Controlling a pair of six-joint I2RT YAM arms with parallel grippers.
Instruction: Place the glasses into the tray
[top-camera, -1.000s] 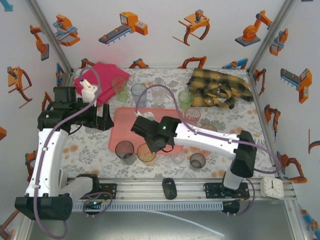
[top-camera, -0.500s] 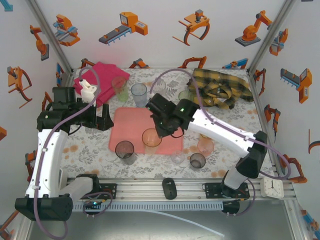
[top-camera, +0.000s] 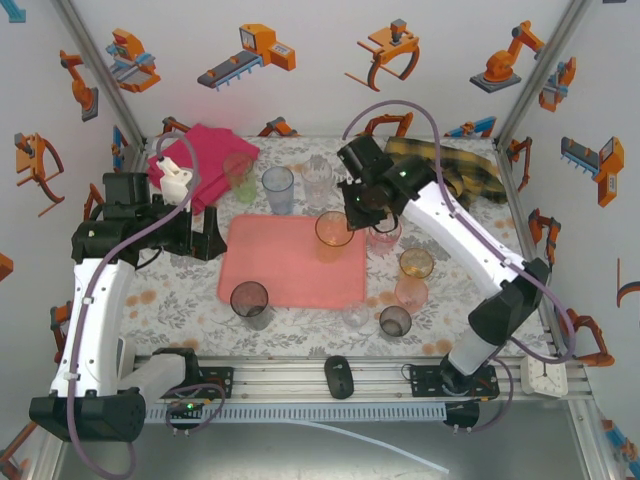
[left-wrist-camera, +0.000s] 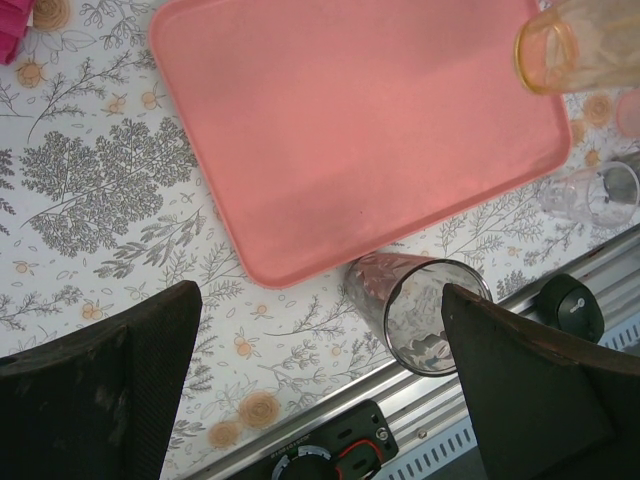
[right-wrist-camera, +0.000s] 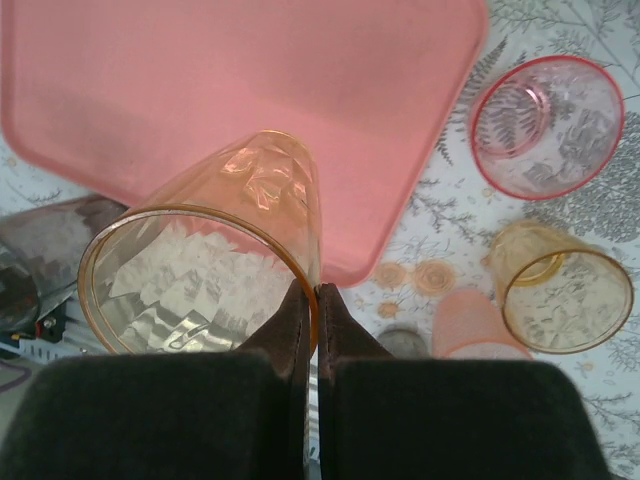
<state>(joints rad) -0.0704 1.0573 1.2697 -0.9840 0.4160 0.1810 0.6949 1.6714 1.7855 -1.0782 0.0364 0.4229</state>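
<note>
The robot's right gripper should next go outward and down to the tray's bare far corner (top-camera: 355, 237) (right-wrist-camera: 420, 45) by the pink glass and let go of the amber glass's rim there.
The salmon-pink tray (top-camera: 285, 270) (left-wrist-camera: 360, 130) (right-wrist-camera: 240, 90) lies flat mid-table with nothing on it. My right gripper (top-camera: 352, 215) (right-wrist-camera: 317, 298) is shut on the rim of an amber glass (top-camera: 333, 236) (right-wrist-camera: 205, 265) (left-wrist-camera: 585, 45), which hangs over the tray's far right part. Left of the tray, my left gripper (top-camera: 206, 240) (left-wrist-camera: 320, 385) stands open and holds nothing. A smoky glass (top-camera: 249, 300) (left-wrist-camera: 420, 310) stands at the tray's near edge. Behind the tray are green (top-camera: 240, 176), blue (top-camera: 278, 190) and clear (top-camera: 317, 180) glasses. Right of it are pink (top-camera: 385, 236) (right-wrist-camera: 545, 125), amber (top-camera: 416, 264) (right-wrist-camera: 565, 285), pink (top-camera: 410, 293), clear (top-camera: 355, 316) and dark (top-camera: 395, 321) ones.
A folded magenta cloth (top-camera: 200, 158) lies at the back left. A yellow plaid cloth (top-camera: 455, 175) lies at the back right. A black computer mouse (top-camera: 339, 376) and a small clock (top-camera: 545, 376) sit on the front rail.
My right arm has carried the amber glass from the tray's near edge up and back, over the tray's far right part. The left arm has not moved.
</note>
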